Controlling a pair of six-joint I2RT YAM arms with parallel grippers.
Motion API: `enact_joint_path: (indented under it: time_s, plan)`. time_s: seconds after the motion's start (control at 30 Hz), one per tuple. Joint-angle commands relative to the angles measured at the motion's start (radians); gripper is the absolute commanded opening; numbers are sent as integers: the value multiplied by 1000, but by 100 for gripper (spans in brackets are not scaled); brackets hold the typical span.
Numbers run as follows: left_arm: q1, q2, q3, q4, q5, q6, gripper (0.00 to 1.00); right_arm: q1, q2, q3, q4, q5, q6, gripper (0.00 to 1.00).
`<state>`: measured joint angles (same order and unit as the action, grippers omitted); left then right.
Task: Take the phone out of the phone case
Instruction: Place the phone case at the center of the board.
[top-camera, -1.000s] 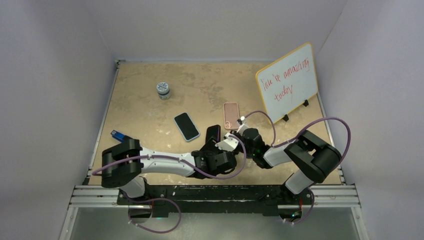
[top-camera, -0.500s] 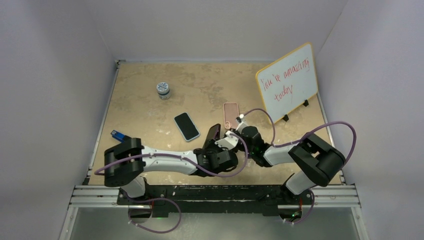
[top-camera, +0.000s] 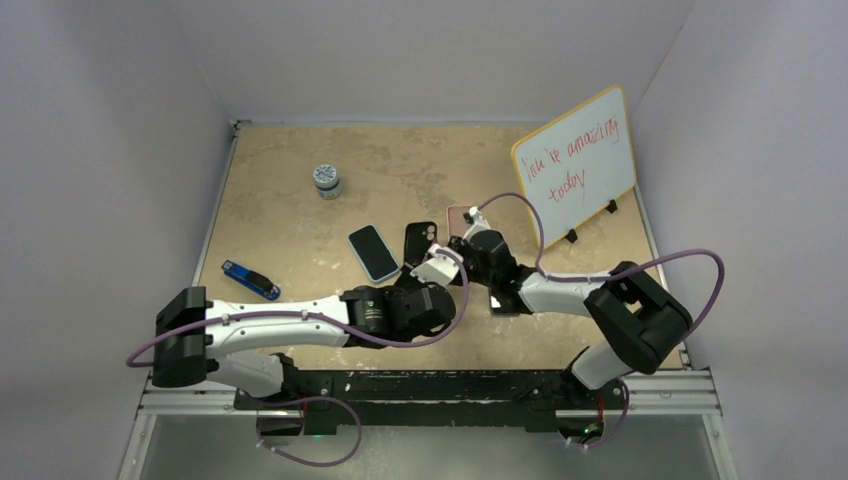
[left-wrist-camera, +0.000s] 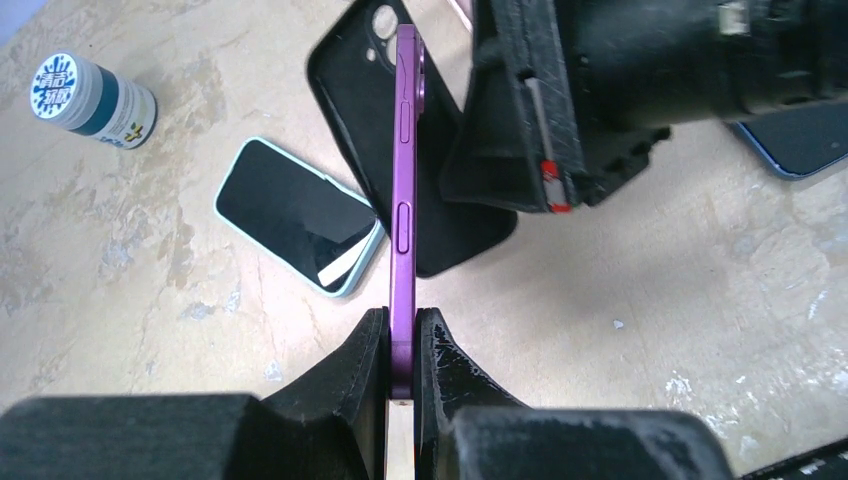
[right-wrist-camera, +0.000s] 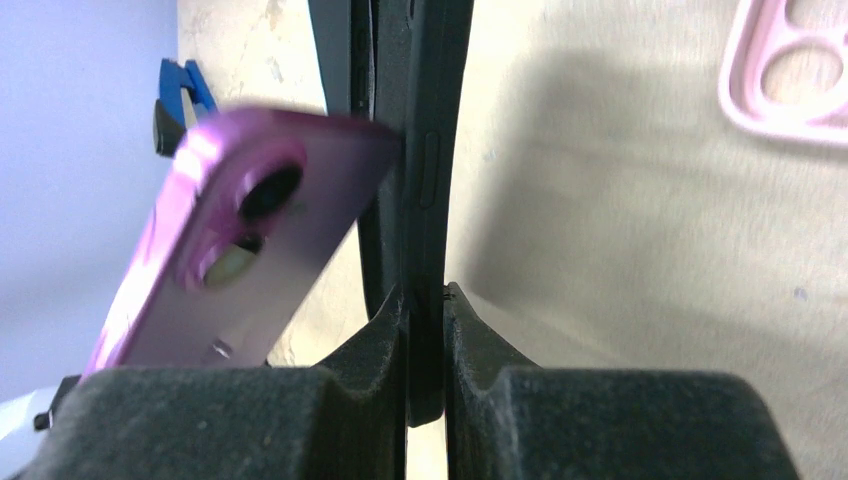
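Observation:
My right gripper moves down to the bare tabletop (top-camera: 424, 217) (right-wrist-camera: 590, 200) beside the pink case next and releases the black phone case's rim there, since its hollow already shows empty.
In the left wrist view the purple phone (left-wrist-camera: 404, 180) stands edge-on, and my left gripper (left-wrist-camera: 402, 340) is shut on its lower end. Behind it the black phone case (left-wrist-camera: 350, 110) faces the camera with its hollow inside showing. My right gripper (right-wrist-camera: 425, 310) is shut on that phone case (right-wrist-camera: 425, 150), which it holds edge-on. The phone (right-wrist-camera: 240, 230) tilts away to the left, its camera corner in front of the case's rim. From above, the case (top-camera: 418, 240) is raised at mid-table between the left gripper (top-camera: 432, 272) and the right gripper (top-camera: 464, 248).
A phone in a pale teal case (top-camera: 373, 252) lies just left of the grippers. A pink case (top-camera: 461, 214) lies behind them and a dark phone (top-camera: 500, 301) under the right arm. A small bottle (top-camera: 326, 180), a blue tool (top-camera: 250, 281) and a whiteboard (top-camera: 575, 165) stand around.
My left gripper has shut on the purple phone. Both grippers have moved away from the arm bases toward mid-table, carrying phone and case, and the phone now stands apart from the case.

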<state>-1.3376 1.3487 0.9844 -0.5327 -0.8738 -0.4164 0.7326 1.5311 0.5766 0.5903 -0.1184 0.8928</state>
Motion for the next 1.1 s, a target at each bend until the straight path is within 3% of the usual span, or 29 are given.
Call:
enact_joint_path:
  time_s: [0.0,0.37,0.67,0.77,0.93,1.07]
  plan:
    - [-3,-104,93,-121,-52,-32,0,-30,45,108,-82,35,-89,0]
    - [2,-160,84,-230,-225,-142,0,-97,190,312,-282,-33,-216,0]
    - [25,-164,52,-179,-221,-136,0,-98,263,378,-356,-89,-264,1]
    - [31,-168,34,-139,-196,-112,0,-98,268,386,-376,-61,-273,13]
    - [42,-184,4,-67,-143,-65,0,-98,245,377,-369,-56,-278,42]
    - [71,-193,-21,-10,-73,-44,0,-98,184,342,-354,-46,-263,53]
